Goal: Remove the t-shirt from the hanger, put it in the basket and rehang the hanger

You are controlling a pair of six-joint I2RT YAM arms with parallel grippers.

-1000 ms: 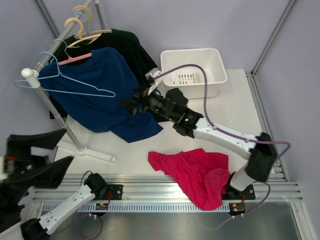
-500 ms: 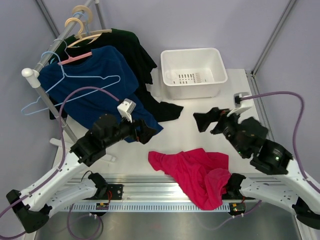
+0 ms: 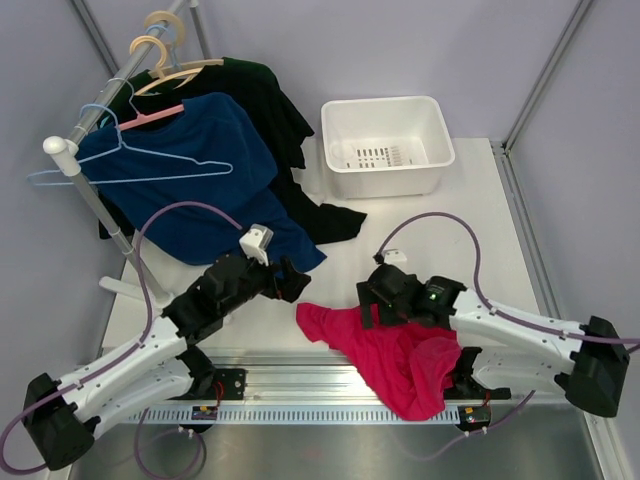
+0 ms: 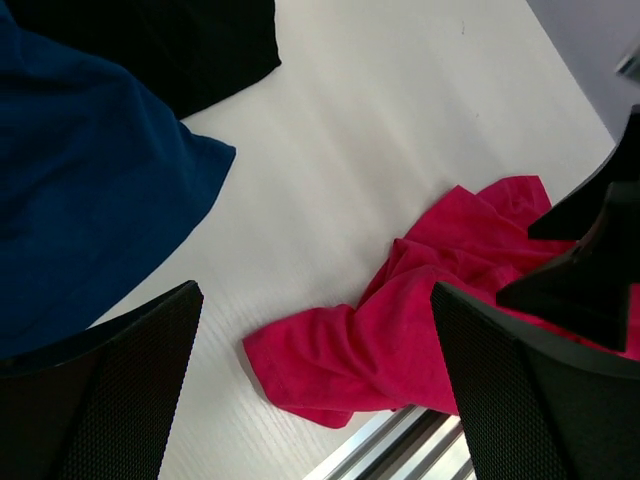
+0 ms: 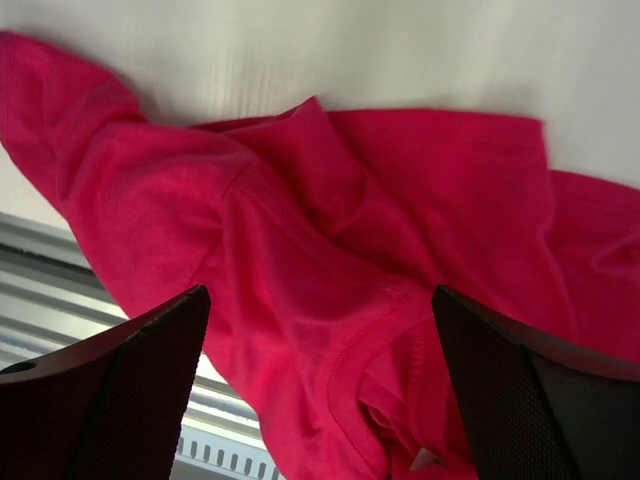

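Observation:
The raised top of the t-shirt's ribbed fold offers cloth to pinch, so I should lower my right gripper onto the fold next, shifting left in the top view.
The crimson-pink t-shirt (image 3: 395, 348) lies crumpled at the table's front edge, partly draped over the metal rail. It is off the hanger. The light-blue wire hanger (image 3: 130, 165) hangs bare on the rack, in front of the navy shirt. My left gripper (image 3: 291, 279) is open and empty, just left of the t-shirt (image 4: 400, 335). My right gripper (image 3: 372, 305) is open and empty, low over the t-shirt's upper edge. In the right wrist view the t-shirt (image 5: 330, 250) fills the space under the gripper (image 5: 320, 292), and its white label (image 5: 425, 460) shows near the bottom.
A navy shirt (image 3: 200, 200) on a pink hanger (image 3: 150, 117) and dark garments (image 3: 255, 95) on wooden hangers hang from the rack (image 3: 90, 195) at the left. A white basket (image 3: 387, 145) stands at the back. The metal rail (image 3: 300, 385) runs along the front edge.
The right arm has pulled back from the rack and dropped low over the t-shirt. The left arm has swung in from the left. The blue hanger is still swinging.

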